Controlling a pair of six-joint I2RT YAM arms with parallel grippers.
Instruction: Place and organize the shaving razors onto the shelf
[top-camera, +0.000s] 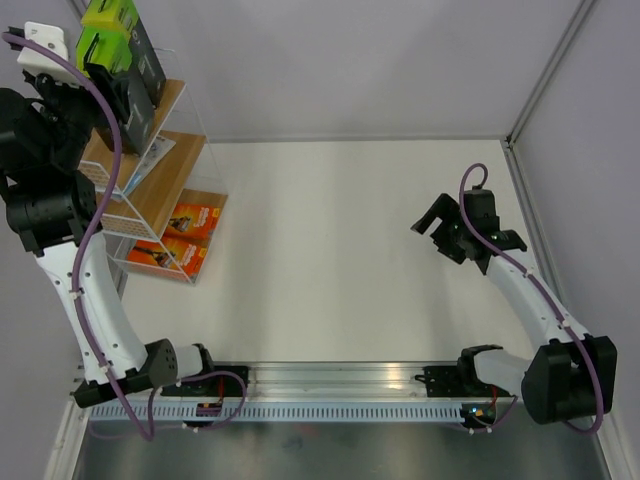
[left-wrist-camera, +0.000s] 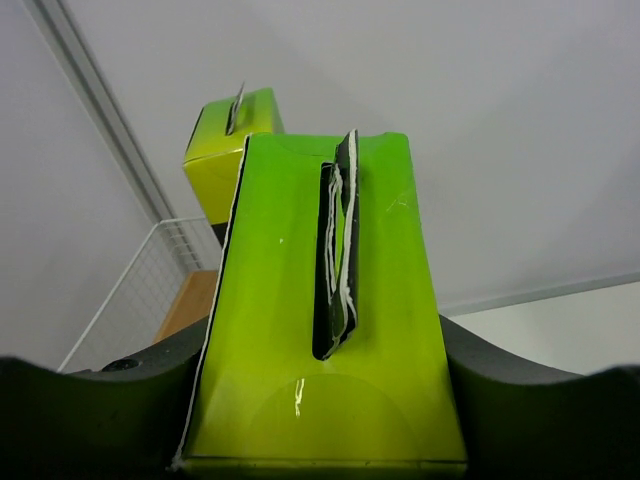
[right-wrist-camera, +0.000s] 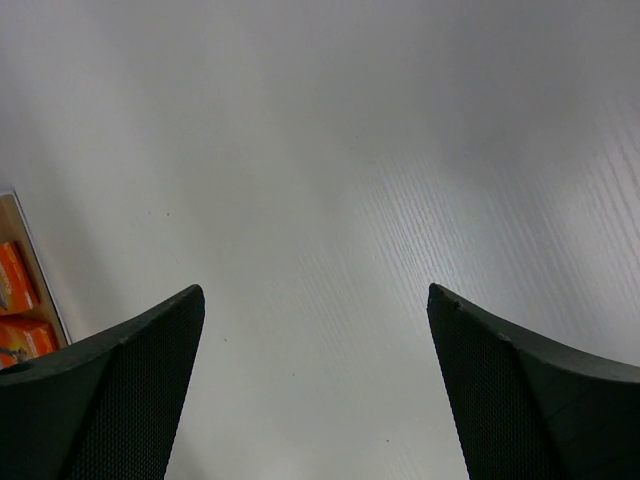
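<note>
I should move my left gripper to the left in the top view next, and down onto the top board (top-camera: 101, 153) (left-wrist-camera: 188, 306) to release, because the box overlaps the board's table-side edge.
My left gripper (top-camera: 100, 64) is shut on a black razor box with a lime-green top (left-wrist-camera: 320, 330), held high over the shelf (top-camera: 170, 185) at the far left. Its fingers (left-wrist-camera: 540, 400) press both sides of the green top. A second black and lime-green box (left-wrist-camera: 225, 140) stands just behind it on the top board. Two orange boxes (top-camera: 195, 220) (top-camera: 168, 257) lie side by side on the lowest board. A flat white-blue pack (top-camera: 152, 158) rests on the middle board. My right gripper (top-camera: 445, 225) hangs open over the bare table on the right, holding nothing.
The shelf's white wire frame (left-wrist-camera: 130, 290) runs along the left wall. The right wrist view catches the orange boxes (right-wrist-camera: 15, 285) at its left edge. A corner post (top-camera: 545, 80) and the grey side wall stand close behind the right arm.
</note>
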